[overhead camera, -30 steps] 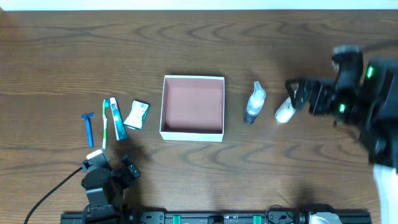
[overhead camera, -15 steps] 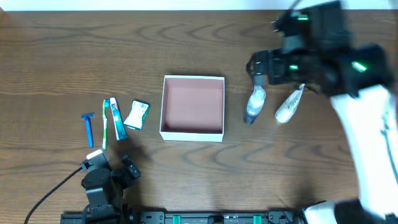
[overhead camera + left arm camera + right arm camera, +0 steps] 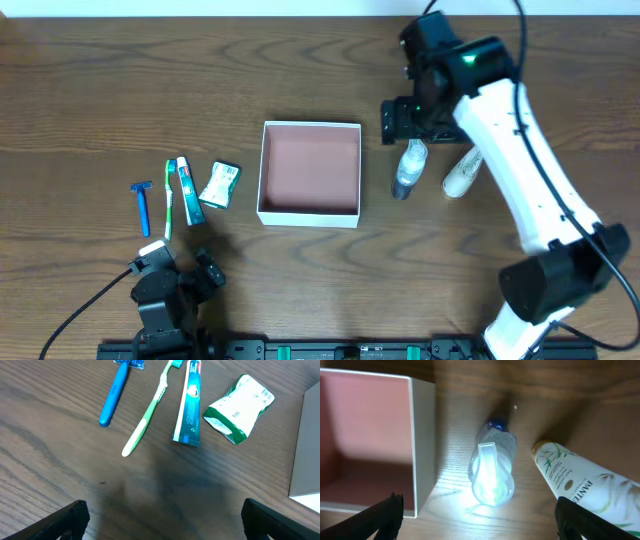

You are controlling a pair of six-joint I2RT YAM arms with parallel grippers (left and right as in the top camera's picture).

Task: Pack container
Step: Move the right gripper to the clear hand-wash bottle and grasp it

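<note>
I will next lower my open right gripper onto the clear cap of the spray bottle (image 3: 408, 168) (image 3: 492, 470), which stands below it, because that cap is already lined up between my fingers.
The container (image 3: 310, 214), a square white-walled box with a pink floor, sits mid-table and is empty; its wall shows in the right wrist view (image 3: 422, 440). A clear spray bottle (image 3: 408, 168) (image 3: 492, 470) and a white Pantene tube (image 3: 461, 172) (image 3: 590, 490) stand upright to its right. A blue razor (image 3: 142, 205) (image 3: 116, 395), green toothbrush (image 3: 169, 198) (image 3: 147, 415), toothpaste tube (image 3: 188, 192) (image 3: 191, 402) and green-white sachet (image 3: 220, 184) (image 3: 239, 409) lie to its left. My right gripper (image 3: 400, 122) (image 3: 480, 520) hangs open just above the spray bottle. My left gripper (image 3: 180, 278) (image 3: 165, 520) is open and empty, near the table's front.
A black cable (image 3: 80, 315) runs from the left arm's wrist to the front left. The table's far edge (image 3: 200, 14) runs along the top of the overhead view.
The right arm has swung from the far right edge leftward and back, so its gripper now hangs over the spray bottle. The left arm and all objects have not moved.
</note>
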